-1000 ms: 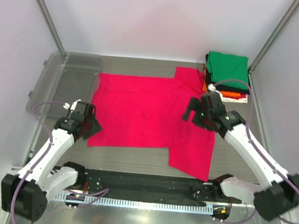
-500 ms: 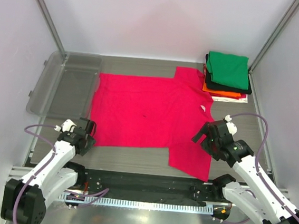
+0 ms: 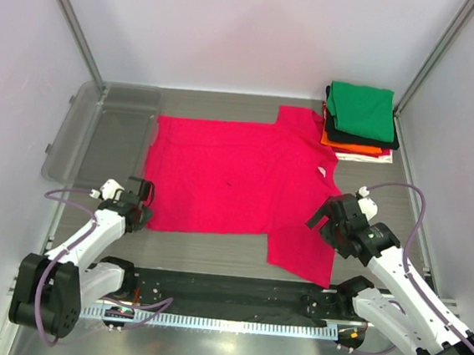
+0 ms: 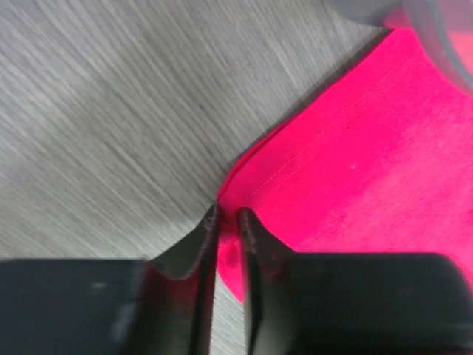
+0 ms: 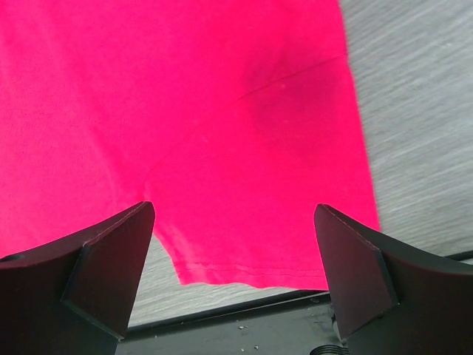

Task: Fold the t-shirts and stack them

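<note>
My right gripper will next move down, back toward the black bar, and close on the middle of the sleeve's hem (image 3: 300, 272) (image 5: 253, 271), because the t-shirt's near sleeve sticks out flat toward the bar.
A crimson-pink t-shirt (image 3: 229, 177) lies spread flat on the table, sleeves toward the right. My left gripper (image 3: 139, 210) is at its near left corner. In the left wrist view the jaws (image 4: 228, 214) are nearly together with the hem corner of the pink cloth (image 4: 369, 163) pinched between them. My right gripper (image 3: 327, 222) hovers open over the near sleeve (image 5: 222, 111), fingers wide apart and holding nothing. Folded t-shirts are stacked at the far right: green (image 3: 359, 110) on top, then black, orange (image 3: 349, 145) and white.
A clear plastic tub (image 3: 107, 127) sits at the far left, its edge touching the pink shirt. A black rail (image 3: 226, 290) runs along the near edge, just beyond the sleeve's hem. Frame posts and white walls enclose the table.
My left gripper slid to the shirt's near left corner and closed on it. My right arm drew back from beside the stack to over the near sleeve, still open.
</note>
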